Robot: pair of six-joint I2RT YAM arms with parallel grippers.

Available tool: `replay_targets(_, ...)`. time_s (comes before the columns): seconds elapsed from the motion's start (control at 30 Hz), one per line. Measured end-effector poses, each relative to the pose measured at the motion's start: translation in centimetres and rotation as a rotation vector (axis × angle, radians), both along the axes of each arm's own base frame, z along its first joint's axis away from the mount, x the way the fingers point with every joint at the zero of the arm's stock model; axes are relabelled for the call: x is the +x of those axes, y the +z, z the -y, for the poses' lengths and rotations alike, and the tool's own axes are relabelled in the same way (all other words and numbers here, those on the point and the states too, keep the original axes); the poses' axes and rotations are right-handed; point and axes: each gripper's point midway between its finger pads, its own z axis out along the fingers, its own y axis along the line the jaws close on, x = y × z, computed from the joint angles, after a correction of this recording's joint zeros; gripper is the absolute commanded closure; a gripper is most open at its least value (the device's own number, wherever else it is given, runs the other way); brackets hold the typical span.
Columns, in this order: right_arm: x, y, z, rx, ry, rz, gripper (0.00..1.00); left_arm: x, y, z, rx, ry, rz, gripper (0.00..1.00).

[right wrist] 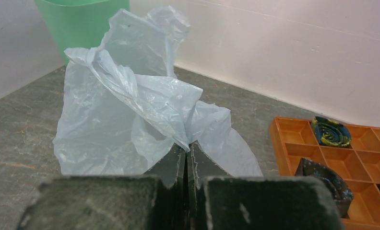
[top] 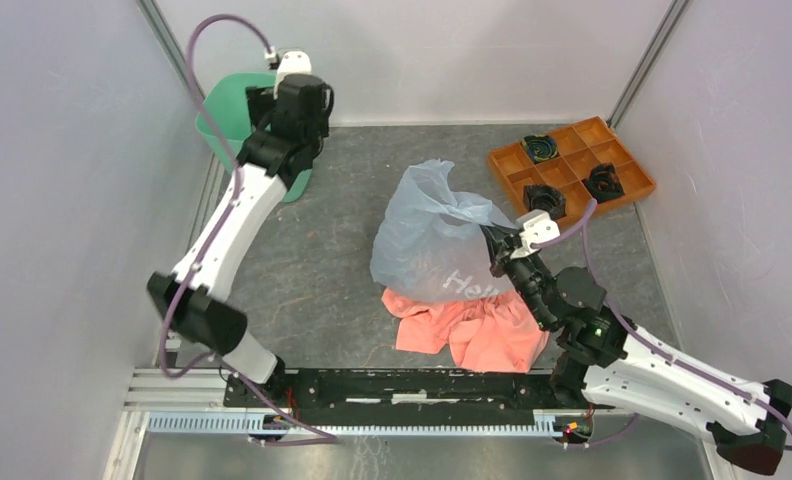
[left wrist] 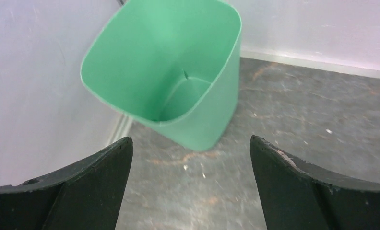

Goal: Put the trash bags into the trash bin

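My left gripper moves down next, open, astride the bin's rim on the bag's side (left wrist: 219, 73), because the bin stands in the far corner, away from the bag.
The pale blue-grey trash bag (top: 432, 235) stands crumpled in the middle of the table, white lettering near its base. My right gripper (top: 492, 248) is shut on a fold at the bag's right side; in the right wrist view the bag (right wrist: 130, 110) rises from the pinched fingertips (right wrist: 186, 149). The mint-green trash bin (top: 234, 112) stands upright in the far left corner, partly hidden by my left arm. In the left wrist view the bin (left wrist: 169, 67) is empty, just ahead of my open left gripper (left wrist: 190, 143), which holds nothing.
A salmon-pink cloth (top: 467, 325) lies on the table under the bag's near edge. An orange compartment tray (top: 570, 170) with dark coiled items sits at the far right; it also shows in the right wrist view (right wrist: 341, 158). White walls close in left, back and right.
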Motion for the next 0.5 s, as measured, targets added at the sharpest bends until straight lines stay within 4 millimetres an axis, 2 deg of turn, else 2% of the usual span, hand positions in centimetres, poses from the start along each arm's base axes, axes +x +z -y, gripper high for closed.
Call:
replay_targets(0.13,-0.5,-0.1,0.9,-0.010,-0.001,0.002,1.00,5.3,-1.2,0.1,0.115,0.027,-0.062,0.02)
replay_targets(0.27,-0.9,-0.3,1.8,-0.039,-0.004,-0.003,1.00,10.4,-3.5,-0.5,0.177,0.062,-0.113,0.02)
replay_targets(0.37,-1.3,-0.2,2.4,-0.056,-0.007,-0.002,0.99,12.3,-6.0,-1.5,0.207,0.083,-0.167,0.04)
replay_targets(0.5,-1.6,0.0,3.3,-0.071,-0.018,0.001,1.00,12.7,-9.1,-2.8,0.248,0.115,-0.252,0.08)
